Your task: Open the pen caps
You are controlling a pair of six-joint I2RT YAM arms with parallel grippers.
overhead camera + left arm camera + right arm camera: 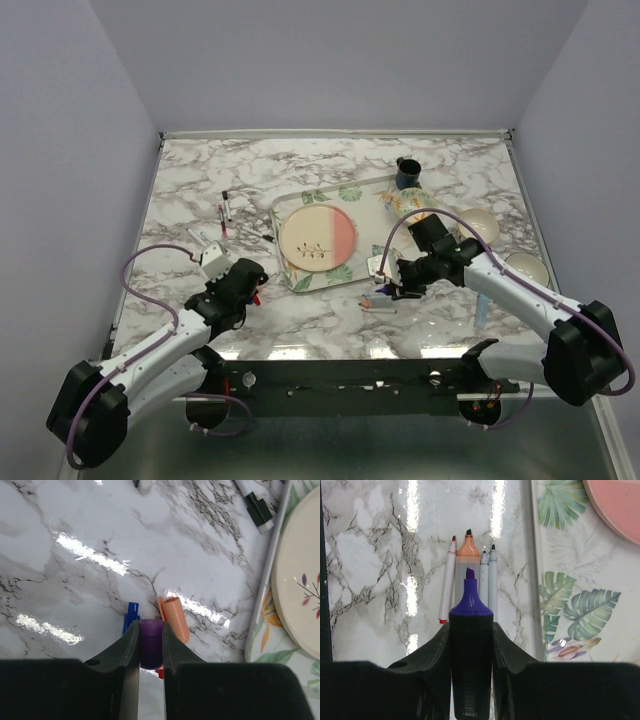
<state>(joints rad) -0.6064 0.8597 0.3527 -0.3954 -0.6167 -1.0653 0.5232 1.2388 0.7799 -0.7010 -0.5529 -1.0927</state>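
The purple cap beside the orange and blue caps (257, 288) comes free next, as my left gripper moves slightly away from my base and stays low.
My left gripper (150, 628) is shut on a purple pen cap (150, 647), held just above the marble table. Under it lie a blue cap (131, 616), an orange cap (175, 617) and a bit of a red cap (160, 671). My right gripper (471, 628) is shut on an uncapped purple highlighter (471, 600), tip pointing away. Below it several uncapped pens lie side by side: a red-tipped marker (447, 582), an orange highlighter (467, 550) and two thin markers (488, 577). In the top view the left gripper (255, 290) and the right gripper (385, 280) hang apart.
A leaf-patterned tray (290, 205) holds a pink-and-cream plate (318, 240) in the middle of the table. More pens (225, 212) lie left of the tray, one with a black cap (257, 507). A dark cup (407, 172) and two bowls (480, 225) stand at the right.
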